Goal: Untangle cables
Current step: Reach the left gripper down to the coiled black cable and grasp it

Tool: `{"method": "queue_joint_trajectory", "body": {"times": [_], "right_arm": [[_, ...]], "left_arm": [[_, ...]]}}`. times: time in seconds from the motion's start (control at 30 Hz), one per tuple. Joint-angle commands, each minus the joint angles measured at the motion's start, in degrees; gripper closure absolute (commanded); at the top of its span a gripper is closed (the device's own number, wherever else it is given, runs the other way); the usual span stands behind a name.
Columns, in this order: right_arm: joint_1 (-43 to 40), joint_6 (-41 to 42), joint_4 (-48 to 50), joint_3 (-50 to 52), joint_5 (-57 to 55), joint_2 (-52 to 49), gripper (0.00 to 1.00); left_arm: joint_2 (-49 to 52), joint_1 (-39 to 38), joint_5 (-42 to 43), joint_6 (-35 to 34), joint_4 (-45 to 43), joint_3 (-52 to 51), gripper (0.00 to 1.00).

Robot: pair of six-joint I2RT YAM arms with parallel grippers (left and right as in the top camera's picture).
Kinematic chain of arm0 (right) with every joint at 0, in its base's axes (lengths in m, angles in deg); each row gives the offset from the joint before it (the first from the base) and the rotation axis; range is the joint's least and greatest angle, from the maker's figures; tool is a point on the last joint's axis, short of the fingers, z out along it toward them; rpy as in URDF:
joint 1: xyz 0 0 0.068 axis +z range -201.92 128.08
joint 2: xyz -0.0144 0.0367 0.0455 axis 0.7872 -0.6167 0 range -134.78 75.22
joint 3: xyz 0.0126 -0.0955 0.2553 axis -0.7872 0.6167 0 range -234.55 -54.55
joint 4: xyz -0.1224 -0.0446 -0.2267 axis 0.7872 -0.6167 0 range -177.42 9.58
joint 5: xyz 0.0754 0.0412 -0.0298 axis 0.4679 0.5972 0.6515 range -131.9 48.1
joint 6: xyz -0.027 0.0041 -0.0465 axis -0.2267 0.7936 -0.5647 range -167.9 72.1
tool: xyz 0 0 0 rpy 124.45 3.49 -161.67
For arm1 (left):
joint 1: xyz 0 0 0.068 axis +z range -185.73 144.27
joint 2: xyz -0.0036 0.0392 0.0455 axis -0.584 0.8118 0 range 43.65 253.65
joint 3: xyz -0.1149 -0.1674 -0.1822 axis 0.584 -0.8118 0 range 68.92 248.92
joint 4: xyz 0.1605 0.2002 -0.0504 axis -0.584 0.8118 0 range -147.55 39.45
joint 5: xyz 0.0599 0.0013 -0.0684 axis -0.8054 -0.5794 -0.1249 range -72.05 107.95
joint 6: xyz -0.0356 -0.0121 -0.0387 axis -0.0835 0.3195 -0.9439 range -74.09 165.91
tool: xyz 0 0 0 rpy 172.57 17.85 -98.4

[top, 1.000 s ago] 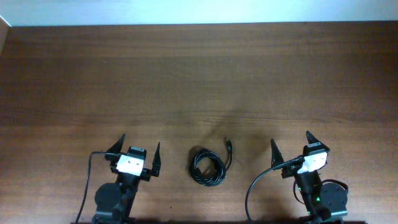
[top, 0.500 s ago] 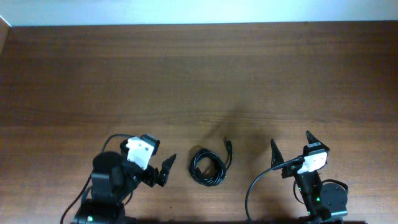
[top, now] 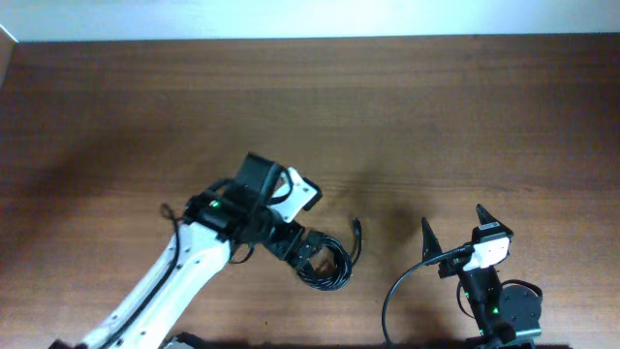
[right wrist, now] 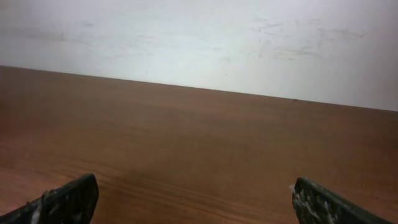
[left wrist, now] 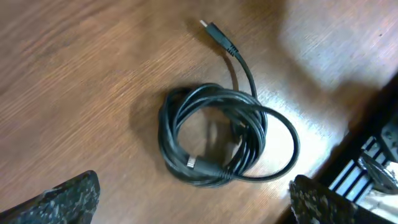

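My left gripper is open and will next lower its fingers around the cables bundled together below it, on the coil's side away from the right gripper.
The cables lie as one thin black coil near the table's front middle, with a loose end and small plug pointing away. In the left wrist view the coil sits just ahead of the jaws, its plug beyond it. My left gripper hovers over the coil's left side, open, its fingertips wide apart with nothing between them. The open right gripper stays at the front right, apart from the coil. It faces bare table.
The brown wooden table stretches back to a white wall. The right arm's base and its thick black cable stand to the right of the coil. The table's front edge runs close in front of the coil.
The left arm has swung from its rest pose at the front left, reaching right until its open gripper is over the coil. The right arm and the cables have not moved.
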Motion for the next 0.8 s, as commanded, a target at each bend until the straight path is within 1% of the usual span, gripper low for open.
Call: {"method": "queue_joint_trajectory", "body": {"times": [0.0, 0.2, 0.3, 0.57, 0.77], "right_arm": [[-0.22, -0.20, -0.33, 0.31, 0.79, 0.33, 0.01], [-0.22, -0.17, -0.33, 0.31, 0.76, 0.33, 0.01], [-0.22, -0.17, -0.33, 0.31, 0.76, 0.33, 0.01], [-0.22, -0.17, -0.33, 0.31, 0.76, 0.33, 0.01], [-0.22, -0.17, -0.33, 0.31, 0.76, 0.33, 0.01]], "left_arm": [[5.92, -1.92, -0.87, -0.70, -3.15, 1.38, 0.01], [19.08, -1.90, -0.92, -0.74, -10.19, 1.33, 0.01], [23.19, -1.90, -1.53, -0.74, -12.90, 1.33, 0.01], [24.35, -1.90, -1.75, -0.72, -14.10, 0.42, 0.01], [24.65, -1.92, -1.90, -0.72, -18.08, -1.73, 0.01]]}}
